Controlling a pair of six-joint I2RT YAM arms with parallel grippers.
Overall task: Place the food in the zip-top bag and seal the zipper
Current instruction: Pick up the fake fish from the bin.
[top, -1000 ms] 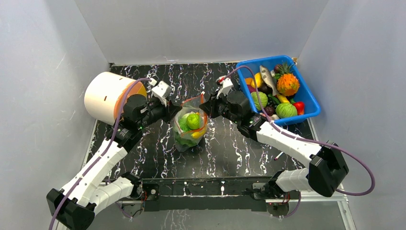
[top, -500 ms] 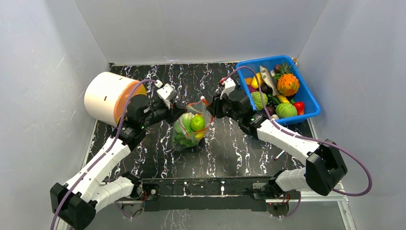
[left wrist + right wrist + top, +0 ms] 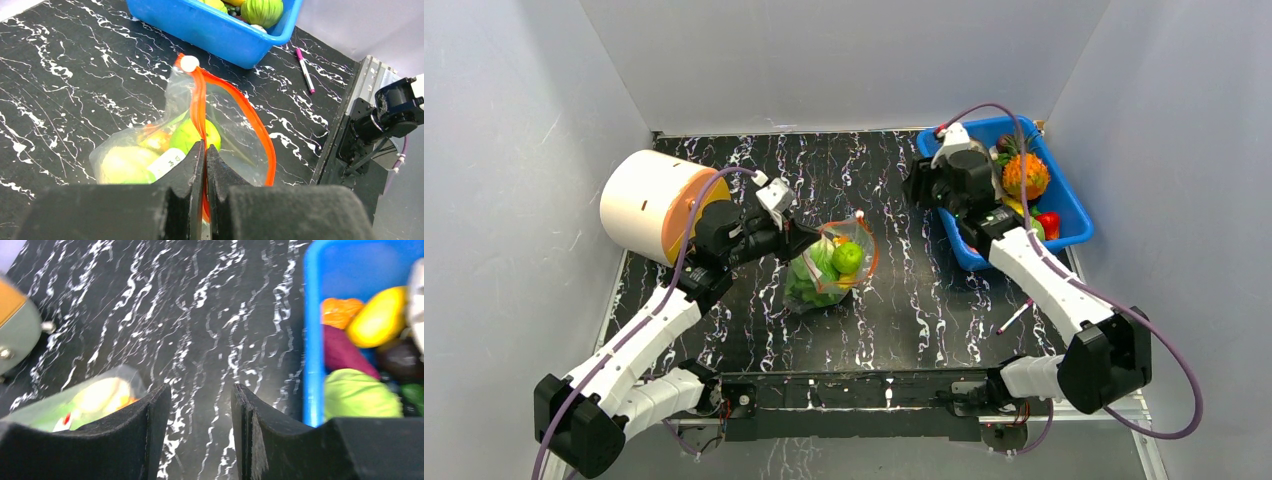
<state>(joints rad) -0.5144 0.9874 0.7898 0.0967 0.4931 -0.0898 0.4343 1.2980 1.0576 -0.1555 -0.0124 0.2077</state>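
Observation:
The robot's open right gripper will next move across the blue bin's side and then down onto the pale whitish toy fish (image 3: 997,174) (image 3: 418,305), because the toy fish is inside the bin.
The clear zip-top bag (image 3: 829,268) lies mid-table with green, yellow and pale food (image 3: 848,257) inside; it also shows in the left wrist view (image 3: 150,155). Its red zipper strip (image 3: 200,107) loops open at the mouth, with a white slider (image 3: 189,63) at the far end. My left gripper (image 3: 205,150) is shut on the zipper strip at the bag's near edge; from above it (image 3: 807,240) sits at the bag's left. My right gripper (image 3: 200,400) is open and empty above bare table, beside the blue bin's left wall; from above it (image 3: 917,187) is right of the bag.
The blue bin (image 3: 1064,205) at the back right holds several more toy foods (image 3: 1024,175). A big white-and-orange cylinder (image 3: 649,203) lies at the back left. A pink pen (image 3: 1014,315) lies right of centre, seen also in the left wrist view (image 3: 305,69).
My right gripper let go of the bag's right edge and drew back right to the blue bin. My left gripper kept its hold; the bag shifted slightly right.

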